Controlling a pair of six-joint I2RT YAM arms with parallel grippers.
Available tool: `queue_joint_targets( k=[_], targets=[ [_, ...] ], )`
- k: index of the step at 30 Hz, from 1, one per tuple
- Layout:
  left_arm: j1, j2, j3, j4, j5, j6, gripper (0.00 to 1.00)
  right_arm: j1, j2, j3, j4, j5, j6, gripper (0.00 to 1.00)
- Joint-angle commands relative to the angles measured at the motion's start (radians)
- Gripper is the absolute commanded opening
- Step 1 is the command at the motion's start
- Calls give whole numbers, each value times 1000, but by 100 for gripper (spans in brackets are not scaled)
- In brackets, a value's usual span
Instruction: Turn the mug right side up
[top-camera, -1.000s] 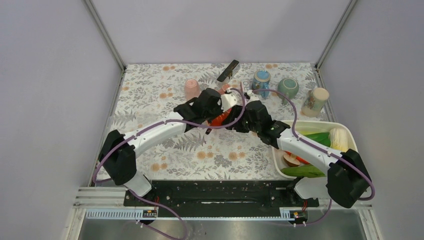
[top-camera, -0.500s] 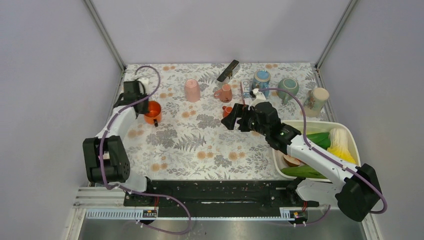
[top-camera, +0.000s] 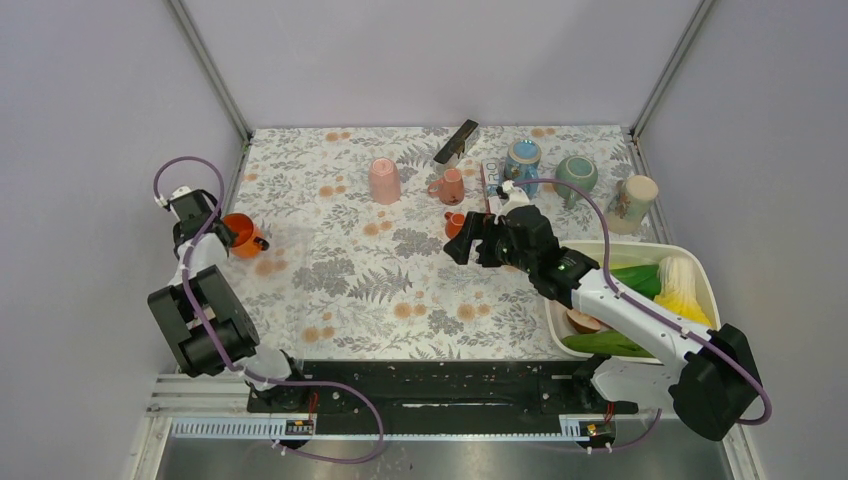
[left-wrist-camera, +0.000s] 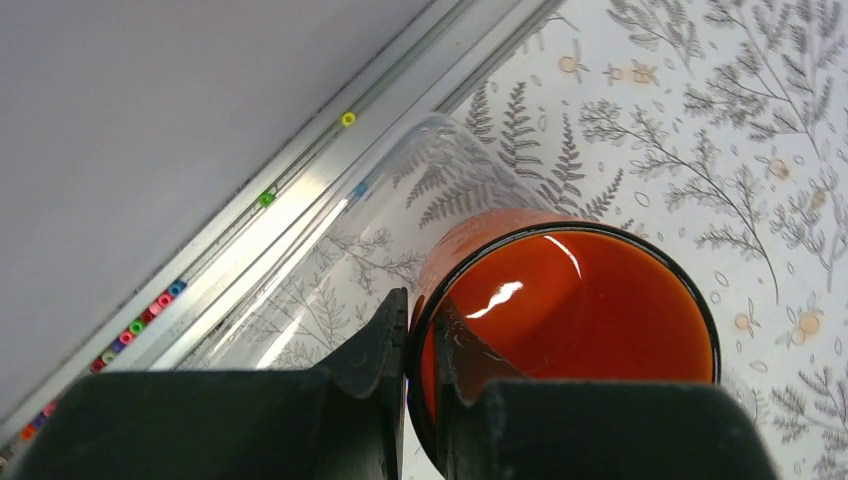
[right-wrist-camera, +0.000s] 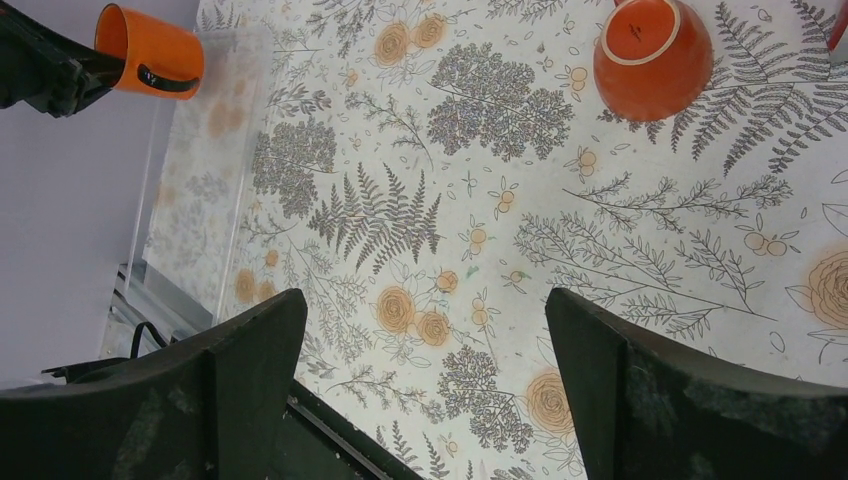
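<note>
The mug is hanging tilted, so my left gripper should move down and turn to put the mug on the clear sheet below and let go of the mug's rim.
An orange mug (top-camera: 243, 236) hangs tilted on its side over the table's far left edge. My left gripper (top-camera: 220, 232) is shut on its rim. In the left wrist view the gripper (left-wrist-camera: 420, 345) has one finger inside the mug (left-wrist-camera: 580, 310) and one outside, and the glossy orange inside faces the camera. The right wrist view shows the mug (right-wrist-camera: 150, 52) at top left with its black handle underneath. My right gripper (top-camera: 468, 240) is open and empty above the table's middle, its fingers wide apart in its own view (right-wrist-camera: 425, 390).
A small orange cup (top-camera: 455, 222) sits upside down by the right gripper, also in the right wrist view (right-wrist-camera: 650, 45). At the back stand a pink cup (top-camera: 384, 180), a pink mug (top-camera: 450, 187), a blue mug (top-camera: 522, 160), a green mug (top-camera: 576, 175) and a beige cup (top-camera: 630, 203). A white tray (top-camera: 640, 252) of vegetables lies at right.
My left arm swung from the table's middle to the far left edge, carrying the orange mug. My right gripper let go of it and now stays open near the middle.
</note>
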Motion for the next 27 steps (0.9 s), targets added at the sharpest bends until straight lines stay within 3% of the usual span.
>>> queue_joint_targets(
  k=[1, 9, 15, 27],
  targets=[
    [5, 10, -23, 132, -153, -206, 0, 8, -12, 18, -2, 16, -19, 99],
    [27, 25, -33, 60, -201, -341, 0, 8, -60, -2, -14, 41, -30, 99],
    [48, 144, 83, -76, -207, -398, 0, 7, -79, -16, -17, 76, -25, 99],
    [51, 176, 90, -49, -98, -355, 1, 7, -97, -30, -17, 91, -37, 99]
  ],
)
